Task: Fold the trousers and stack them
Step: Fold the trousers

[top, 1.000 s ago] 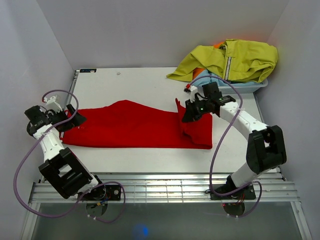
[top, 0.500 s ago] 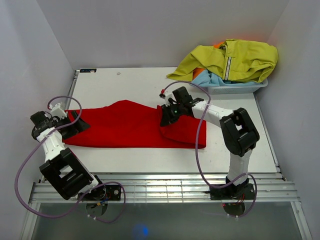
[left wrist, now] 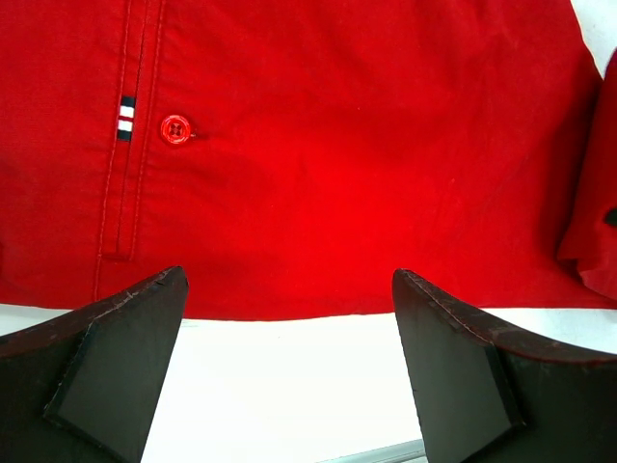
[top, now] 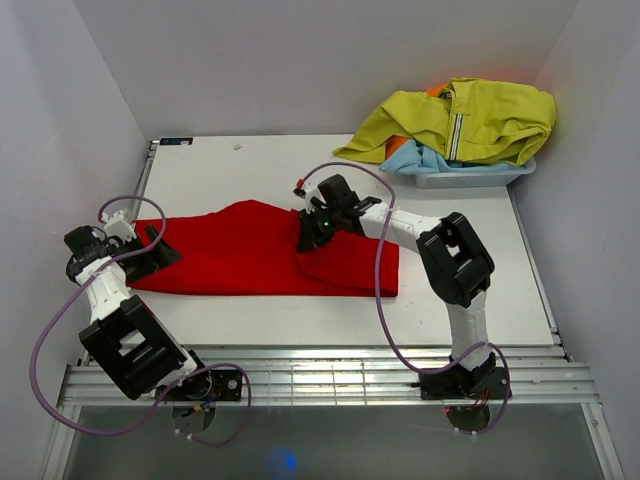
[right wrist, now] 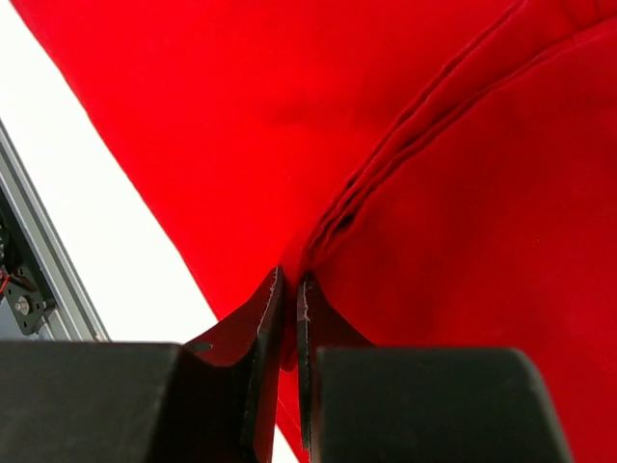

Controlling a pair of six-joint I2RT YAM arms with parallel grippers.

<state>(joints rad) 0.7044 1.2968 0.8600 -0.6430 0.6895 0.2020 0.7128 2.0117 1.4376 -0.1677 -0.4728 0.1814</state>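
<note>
The trousers' uncovered fabric (top: 257, 264) is to the left of my right gripper in the top view. My right gripper needs to carry the leg end farther toward the trousers' waist next and release it.
The red trousers lie flat across the middle of the white table (top: 250, 160), their right end folded back over the rest. My right gripper (top: 310, 233) is shut on that folded end and holds it above the trousers' middle; in the right wrist view the fabric (right wrist: 463, 193) is pinched between the closed fingertips (right wrist: 275, 318). My left gripper (top: 150, 258) is open at the trousers' left end, just off the fabric edge. The left wrist view shows a pocket (left wrist: 337, 145) with a red button (left wrist: 175, 128) beyond the spread fingers (left wrist: 116, 357).
A grey bin (top: 470, 175) at the back right holds a yellow-green jacket (top: 470, 120) and a light blue garment (top: 420, 157). Grey walls close in the left, back and right. A slotted metal rail (top: 320, 375) runs along the near table edge.
My right gripper has carried the leg end leftward, from the right end to about the middle, folding it over. My left gripper has shifted only slightly at the left end.
</note>
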